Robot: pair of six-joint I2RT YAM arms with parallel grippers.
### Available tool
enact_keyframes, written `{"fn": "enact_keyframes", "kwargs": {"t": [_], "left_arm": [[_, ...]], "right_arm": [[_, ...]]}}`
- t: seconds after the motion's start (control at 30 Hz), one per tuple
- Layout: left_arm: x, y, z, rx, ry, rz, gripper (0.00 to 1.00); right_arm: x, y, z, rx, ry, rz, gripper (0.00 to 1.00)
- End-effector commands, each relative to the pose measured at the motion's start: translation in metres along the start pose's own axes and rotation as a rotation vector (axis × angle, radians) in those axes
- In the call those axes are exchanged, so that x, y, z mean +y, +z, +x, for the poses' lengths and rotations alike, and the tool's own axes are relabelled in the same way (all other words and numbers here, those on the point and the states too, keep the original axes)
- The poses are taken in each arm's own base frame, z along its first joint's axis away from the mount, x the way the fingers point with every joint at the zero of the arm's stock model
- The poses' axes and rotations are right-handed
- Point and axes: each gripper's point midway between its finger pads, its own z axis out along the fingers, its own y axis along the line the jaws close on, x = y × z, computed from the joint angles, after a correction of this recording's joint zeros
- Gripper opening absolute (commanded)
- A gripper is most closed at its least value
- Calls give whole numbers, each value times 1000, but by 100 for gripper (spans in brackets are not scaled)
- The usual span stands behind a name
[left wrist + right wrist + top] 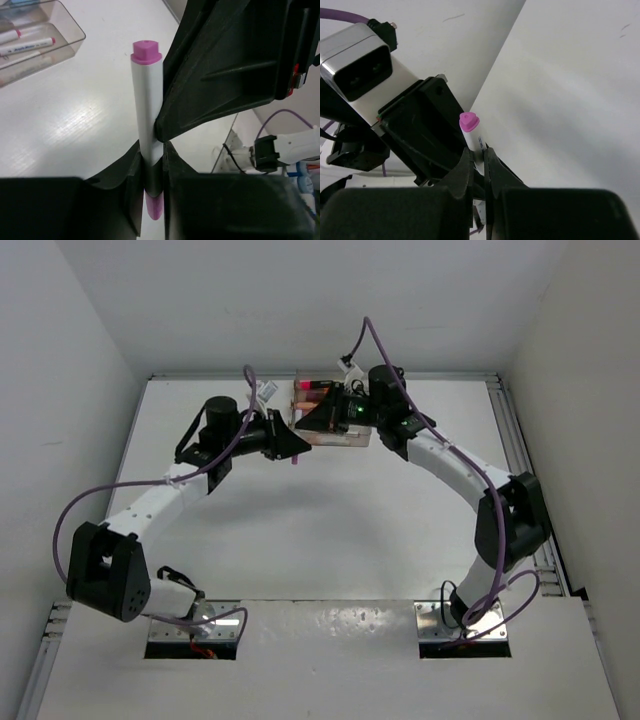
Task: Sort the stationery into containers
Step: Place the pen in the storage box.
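My left gripper, with the clear tray farther outward and to its right in the top view, will move across and down over it to release.
A white pen with pink ends (146, 100) stands upright between the jaws of my left gripper (151, 155), which is shut on its lower part. My right gripper (478, 157) is also shut on the same pen (470, 131), just under its pink cap. In the top view both grippers meet, left (297, 445) and right (308, 426), just in front of the clear containers (345, 438), with the pen (295, 457) hanging between them. A clear tray (65, 47) at the upper left of the left wrist view holds white pens with pink tips (27, 47).
A pink item (304, 388) lies in the back of the container block near the rear wall. White walls close in the table (330, 530) on the left, back and right. Purple cables loop from both arms.
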Motion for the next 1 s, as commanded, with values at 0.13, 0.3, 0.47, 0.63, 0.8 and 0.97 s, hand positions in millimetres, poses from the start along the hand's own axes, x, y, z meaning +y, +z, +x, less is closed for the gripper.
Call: {"fn": "enact_keyframes", "kwargs": {"t": [0.13, 0.3, 0.47, 0.63, 0.8, 0.97], "left_arm": [[10, 6, -30, 55, 245, -39, 0], [44, 38, -61, 244, 646, -126, 6], [104, 95, -59, 481, 865, -201, 11], [157, 133, -46, 617, 1072, -283, 7], [181, 151, -51, 617, 1209, -311, 5], [196, 160, -49, 619, 1263, -298, 10]], "right_arm": [[-3, -53, -45, -111, -24, 3, 55], [-77, -152, -78, -269, -117, 255, 74], [-115, -237, -55, -302, -212, 450, 74], [-123, -275, -17, -315, -276, 517, 75], [-132, -288, 8, -336, -251, 535, 76], [-139, -288, 23, -322, -223, 535, 76]]}}
